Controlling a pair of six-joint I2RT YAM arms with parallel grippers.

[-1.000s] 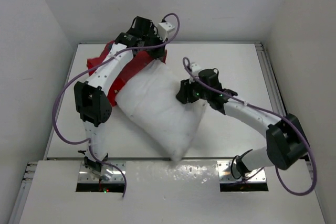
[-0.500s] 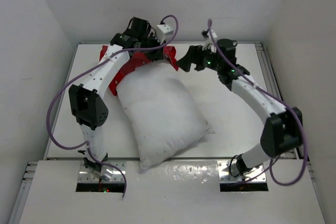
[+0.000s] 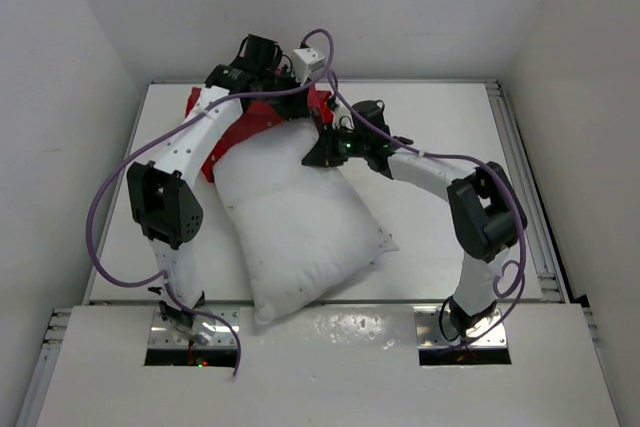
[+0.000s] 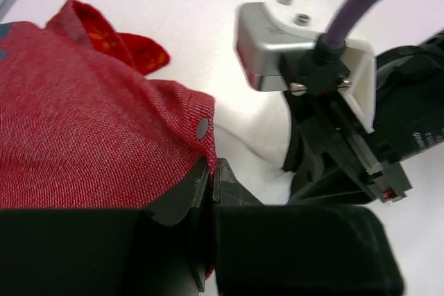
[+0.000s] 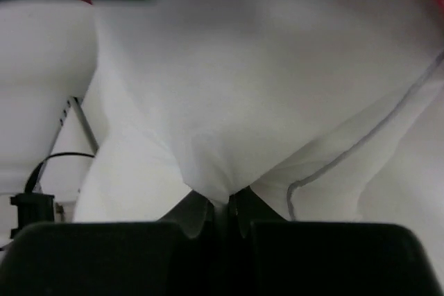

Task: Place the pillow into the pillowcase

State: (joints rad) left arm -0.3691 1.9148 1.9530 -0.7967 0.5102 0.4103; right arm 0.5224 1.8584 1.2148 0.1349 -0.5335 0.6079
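I need to pull my right gripper to the right in the top view, at the end of the white pillow next to the red pillowcase, to spread out the bunched fabric. Then I should let go of it.
The white pillow [image 3: 300, 217] lies slantwise across the table, its far end tucked into the red pillowcase [image 3: 225, 152] at the back left. My left gripper [image 3: 298, 97] is at the back, shut on the pillowcase's hem [image 4: 201, 129]; red cloth is pinched between its closed jaws. The pillow [image 4: 253, 147] shows white just beyond that hem. My right gripper [image 3: 320, 152] sits at the pillow's far right corner, beside the case's mouth. It is shut on a pinch of the pillow's white fabric [image 5: 222, 171], which bunches into its jaws. A seam line [image 5: 361, 140] runs to the right.
The white table [image 3: 450, 117] is walled by white panels on three sides. The right arm's black wrist and grey camera box [image 4: 298, 46], with its purple cable, stand close to my left gripper. The pillow's near corner [image 3: 262, 319] overhangs the table's front edge.
The right gripper let go of the pillow's right edge, swung to the back while open, then came down on the far right corner and shut. The pillow dropped flat and shifted left.
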